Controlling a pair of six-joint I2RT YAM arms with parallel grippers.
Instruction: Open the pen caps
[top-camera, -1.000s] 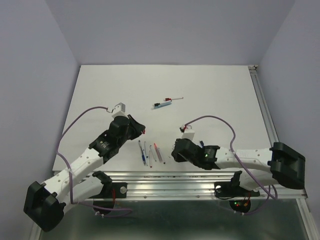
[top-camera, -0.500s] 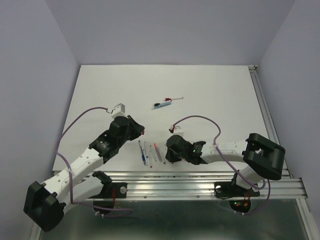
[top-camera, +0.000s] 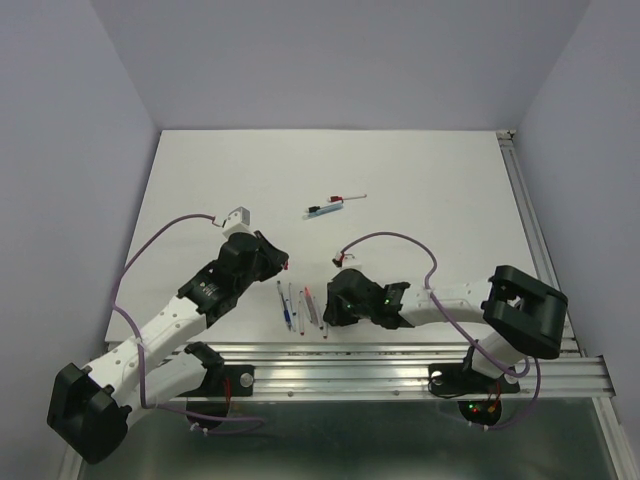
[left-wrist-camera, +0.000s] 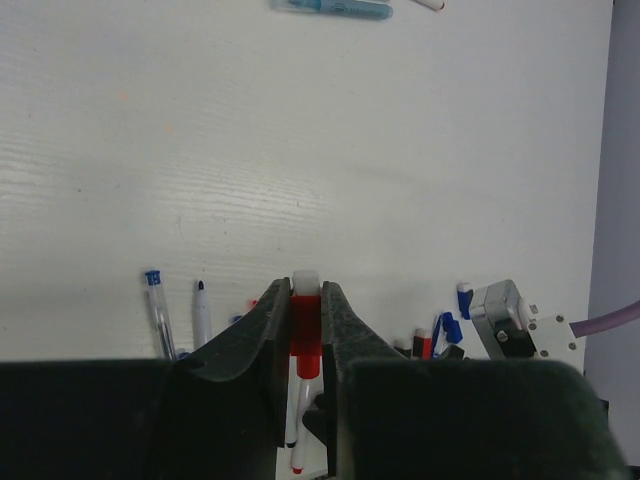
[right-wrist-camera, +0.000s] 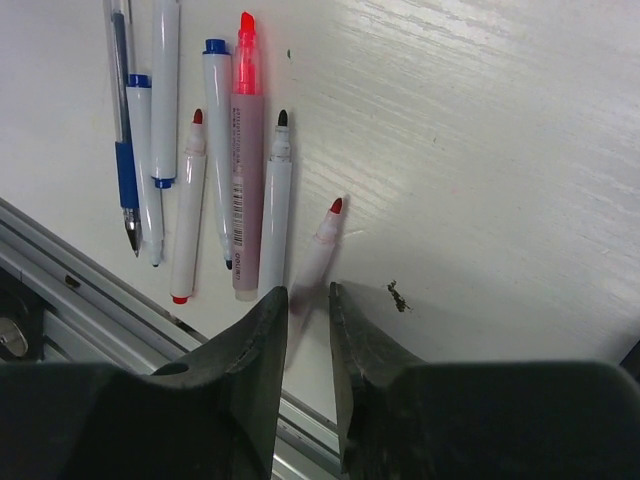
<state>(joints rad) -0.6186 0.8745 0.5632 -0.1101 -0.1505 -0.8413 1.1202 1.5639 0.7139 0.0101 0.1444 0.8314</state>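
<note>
My left gripper moves to the right in the top view and down beside the loose black cap next to release, since other caps lie gathered there.
My left gripper is shut on a red pen cap with a white end, held above the table; in the top view it sits left of the pen row. My right gripper is opening around a white pen with a bare red tip, lying slanted at the right end of the row of uncapped pens. In the top view the right gripper is at that row. Loose blue, red and black caps lie beside the right wrist.
A light blue pen and a thin red-tipped pen lie further back mid-table. The metal rail runs along the near table edge just below the pen row. A small dark mark is on the table.
My right gripper has swung left from the near right side over to the row of pens. My left arm has barely moved and still holds the red cap.
</note>
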